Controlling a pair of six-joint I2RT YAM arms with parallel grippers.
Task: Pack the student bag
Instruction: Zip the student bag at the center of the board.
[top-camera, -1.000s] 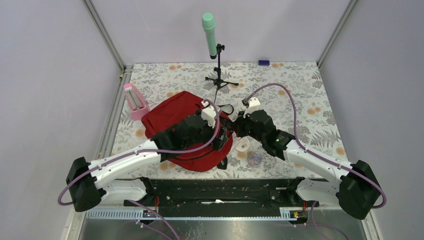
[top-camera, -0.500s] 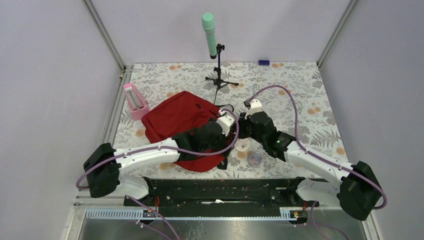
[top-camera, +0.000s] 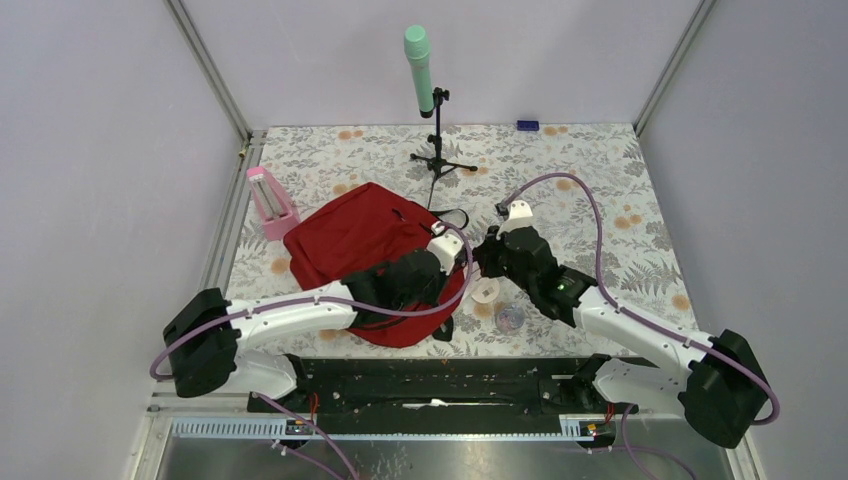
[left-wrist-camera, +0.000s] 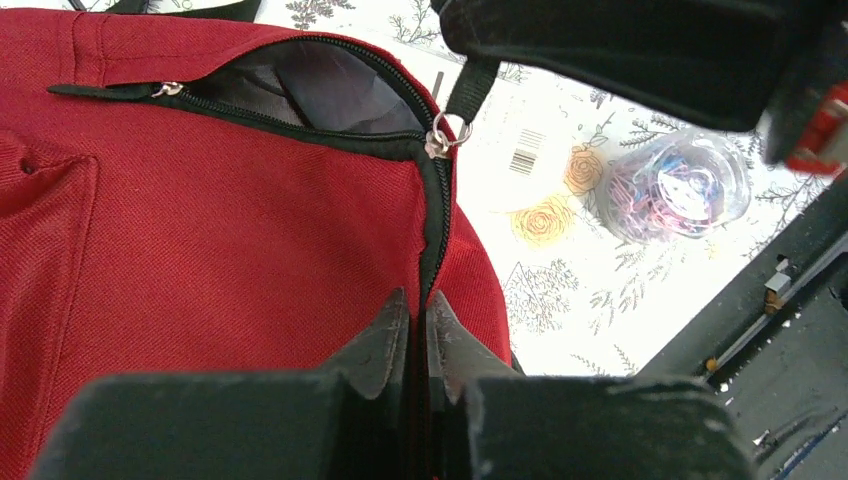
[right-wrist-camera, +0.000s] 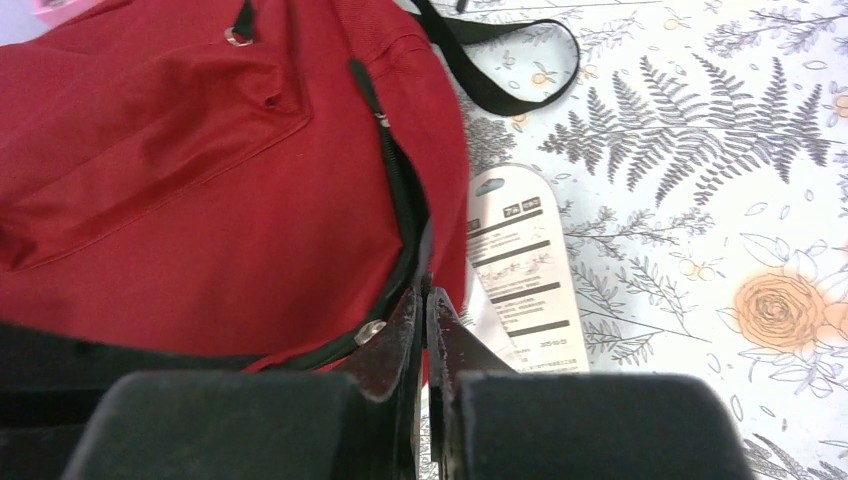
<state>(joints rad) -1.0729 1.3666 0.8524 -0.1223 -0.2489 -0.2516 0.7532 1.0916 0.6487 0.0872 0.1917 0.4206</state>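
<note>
My left gripper draws the bag's zipper edge to the left in the top view next, away from the right gripper, then releases, as the bag's opening still gapes.
The red student bag (top-camera: 345, 232) lies on the floral table, its black zipper partly open and showing the grey lining (left-wrist-camera: 320, 90). My left gripper (left-wrist-camera: 418, 305) is shut on the bag's zipper edge, near the bag's lower right corner (top-camera: 447, 272). My right gripper (top-camera: 478, 258) is shut just beyond it, at the bag's right rim (right-wrist-camera: 422, 298). In the left wrist view the black zipper pull tab (left-wrist-camera: 470, 95) runs from its silver ring up into the right gripper (left-wrist-camera: 640, 50).
A white carded packet (top-camera: 487, 290) (right-wrist-camera: 520, 270) lies just right of the bag. A clear tub of coloured paper clips (top-camera: 510, 318) (left-wrist-camera: 675, 185) sits near the front rail. A pink container (top-camera: 268, 203) stands left of the bag, with a green microphone on a stand (top-camera: 420, 60) behind.
My left arm moved down to the bag, and its gripper went from open to shut on the zipper edge. The right arm barely shifted and stayed shut.
</note>
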